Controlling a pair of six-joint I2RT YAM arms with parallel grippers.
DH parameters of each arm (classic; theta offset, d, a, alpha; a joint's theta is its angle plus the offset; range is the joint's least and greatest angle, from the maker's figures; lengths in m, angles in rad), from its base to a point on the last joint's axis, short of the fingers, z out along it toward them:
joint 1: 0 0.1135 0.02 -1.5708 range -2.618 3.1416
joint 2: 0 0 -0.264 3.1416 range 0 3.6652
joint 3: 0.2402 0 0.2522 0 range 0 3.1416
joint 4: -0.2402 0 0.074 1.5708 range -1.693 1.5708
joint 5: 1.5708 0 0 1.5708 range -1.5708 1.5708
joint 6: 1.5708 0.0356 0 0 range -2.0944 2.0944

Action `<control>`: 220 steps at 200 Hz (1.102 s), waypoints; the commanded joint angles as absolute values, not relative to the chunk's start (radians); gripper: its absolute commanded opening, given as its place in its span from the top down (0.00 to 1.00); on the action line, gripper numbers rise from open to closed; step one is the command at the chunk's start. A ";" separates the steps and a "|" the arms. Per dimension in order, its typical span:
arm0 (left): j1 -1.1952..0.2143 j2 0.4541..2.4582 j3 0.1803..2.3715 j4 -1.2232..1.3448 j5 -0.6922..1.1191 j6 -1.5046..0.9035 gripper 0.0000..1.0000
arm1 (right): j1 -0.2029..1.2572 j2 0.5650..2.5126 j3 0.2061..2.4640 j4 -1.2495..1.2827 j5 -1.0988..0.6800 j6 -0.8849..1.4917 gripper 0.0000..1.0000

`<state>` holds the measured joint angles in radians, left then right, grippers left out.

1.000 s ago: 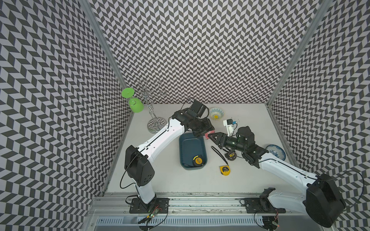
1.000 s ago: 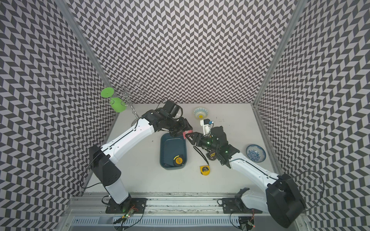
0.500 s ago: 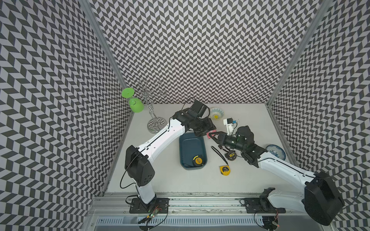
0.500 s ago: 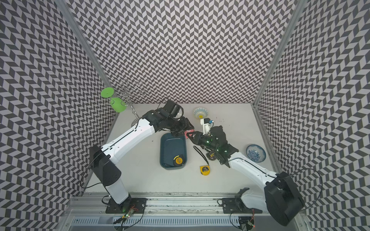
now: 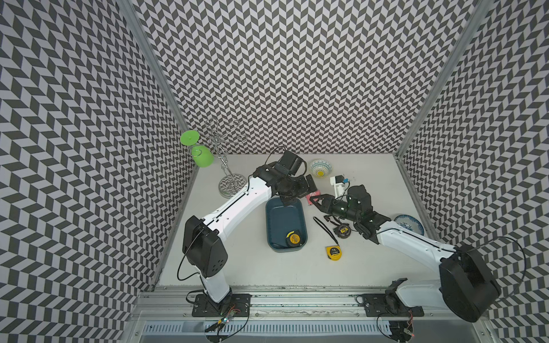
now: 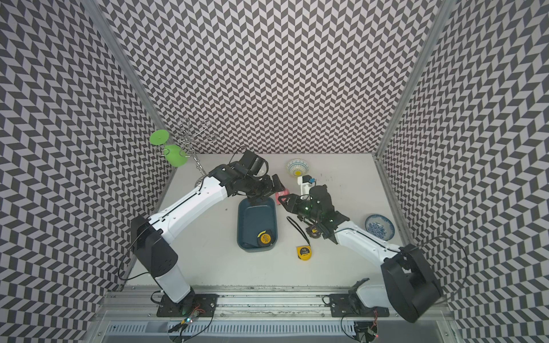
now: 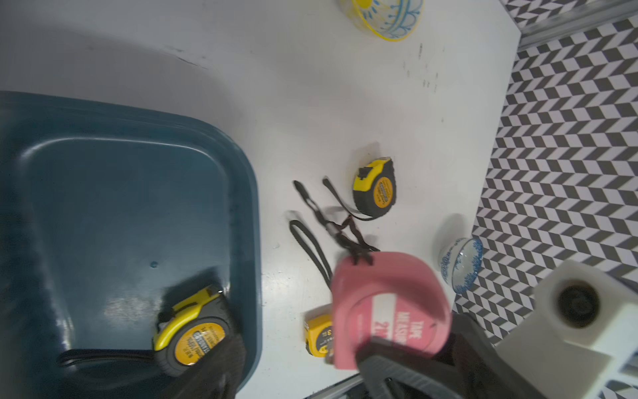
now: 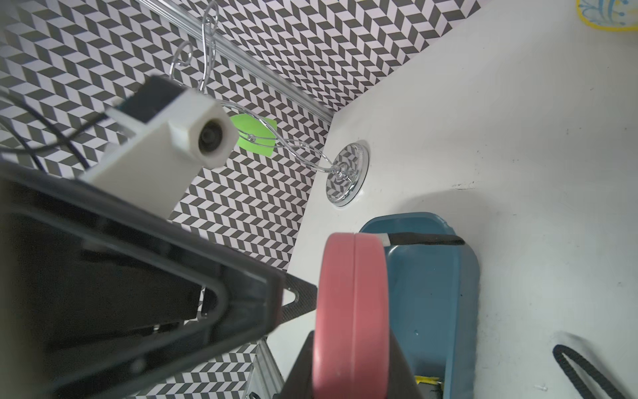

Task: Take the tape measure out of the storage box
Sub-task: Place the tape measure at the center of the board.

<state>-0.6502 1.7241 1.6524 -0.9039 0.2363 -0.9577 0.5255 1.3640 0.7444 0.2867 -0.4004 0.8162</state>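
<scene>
My right gripper moves down to the bare tabletop (image 5: 309,210) (image 8: 508,315) beside the box's far corner next and releases the pink tape measure, since it already hangs outside the box.
The teal storage box (image 5: 283,218) (image 6: 255,215) lies mid-table. Inside it, at the near end, sits a yellow-and-black tape measure (image 5: 293,238) (image 7: 193,340). A pink tape measure (image 5: 314,198) (image 6: 280,196) (image 7: 390,304) (image 8: 352,293) hangs just off the box's far right corner, over the table. My right gripper (image 5: 315,202) (image 8: 352,349) is shut on it. My left gripper (image 5: 298,191) (image 7: 345,366) stands open around it, and its wide-spread fingers (image 8: 145,276) do not touch it.
On the table right of the box lie a black tape measure with straps (image 5: 341,231) (image 7: 376,188) and a small yellow one (image 5: 333,252). A patterned bowl (image 5: 320,167) stands at the back and a blue bowl (image 5: 408,224) at the right. A wire stand (image 5: 227,166) with a green cup is back left.
My right gripper came in and shut on the pink tape measure. After that my left gripper opened and let go of it.
</scene>
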 commanded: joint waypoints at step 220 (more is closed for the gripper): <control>-0.591 1.507 1.310 -0.837 0.183 -0.911 0.00 | 0.433 1.891 0.893 0.332 -0.478 0.838 0.79</control>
